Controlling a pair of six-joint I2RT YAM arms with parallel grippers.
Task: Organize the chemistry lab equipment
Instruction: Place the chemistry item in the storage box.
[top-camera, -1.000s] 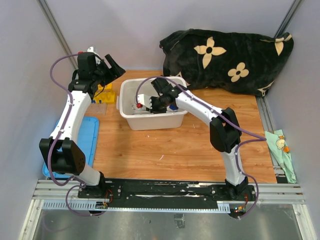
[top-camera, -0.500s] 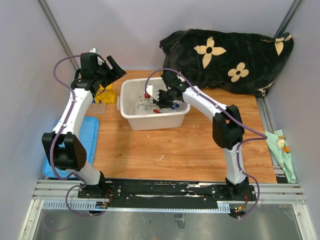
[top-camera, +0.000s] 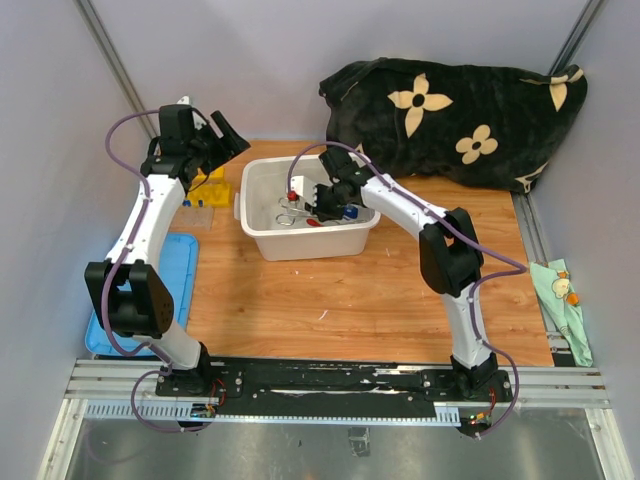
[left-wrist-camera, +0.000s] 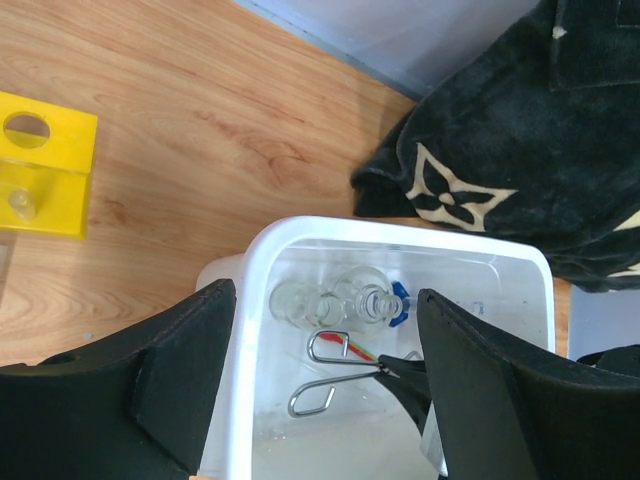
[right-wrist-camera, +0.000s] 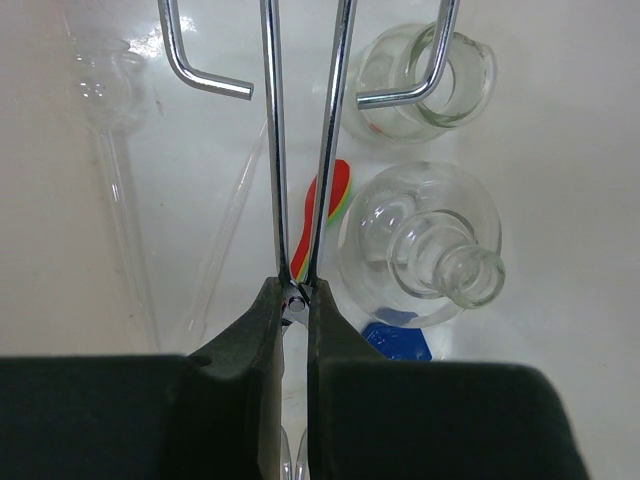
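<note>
The right gripper moves down to the bottom of the bin below it by the red-orange tool next and releases the metal tongs (right-wrist-camera: 275, 150) there, clear of the round flask.
My right gripper (right-wrist-camera: 296, 290) is shut on the pivot of the metal tongs (right-wrist-camera: 275, 150), low inside the white bin (top-camera: 300, 245). The tongs' looped handles (left-wrist-camera: 330, 375) point away from its fingers. Beneath them lies a thin red-orange tool (right-wrist-camera: 330, 200). Beside it are a round clear flask (right-wrist-camera: 430, 245) over a blue base (right-wrist-camera: 397, 340), and a small beaker (right-wrist-camera: 425, 85). A thin glass tube (right-wrist-camera: 115, 130) lies on the bin floor to the left. My left gripper (top-camera: 215, 140) hovers open and holds nothing, above the back left of the table near the yellow holed rack (top-camera: 208, 185).
A black flower-patterned blanket (top-camera: 450, 115) fills the back right. The bin's blue lid (top-camera: 180, 275) lies flat at the left edge. A green cloth (top-camera: 560, 290) sits off the table's right side. Bare wood spreads in front of the bin.
My right gripper has swung further back and to the right inside the bin, still holding the tongs. My left arm has shifted slightly back, its gripper still open.
</note>
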